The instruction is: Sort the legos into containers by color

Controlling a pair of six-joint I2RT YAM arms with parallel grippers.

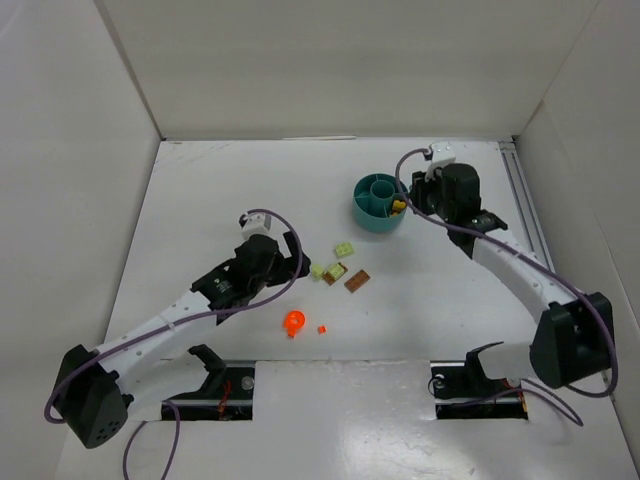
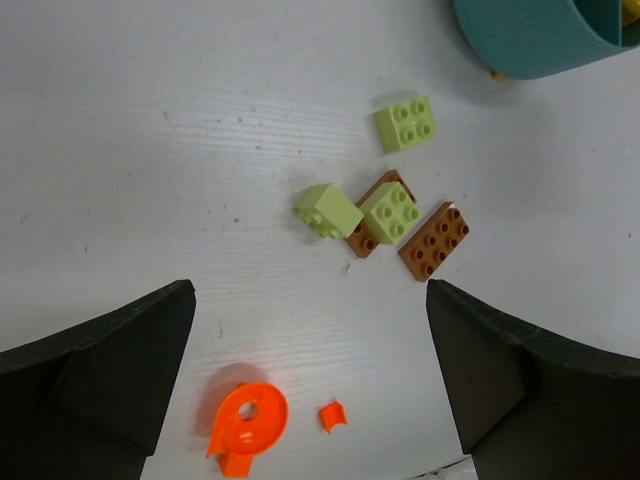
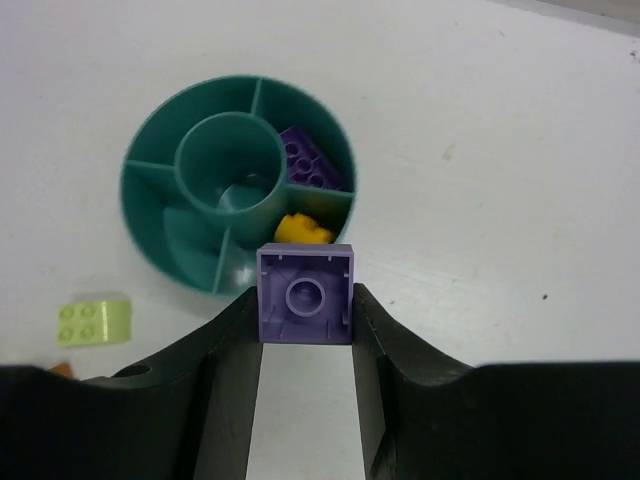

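One wedge of the tub already has a purple lego in it, so my right gripper needs to move outward and down over that wedge to let go of its lego.
My right gripper is shut on a purple lego, held just off the near rim of the round teal tub. One wedge holds another purple lego, and the wedge beside it a yellow one. My left gripper hangs open over the table with nothing between its fingers. Below it lie a roundish orange piece and a tiny orange bit. Farther out are pale green bricks, a third green one on a brown brick, and a brown plate.
In the top view the tub stands at the back right of the white table, under my right gripper. The loose bricks lie mid-table beside my left gripper. White walls enclose the table on three sides.
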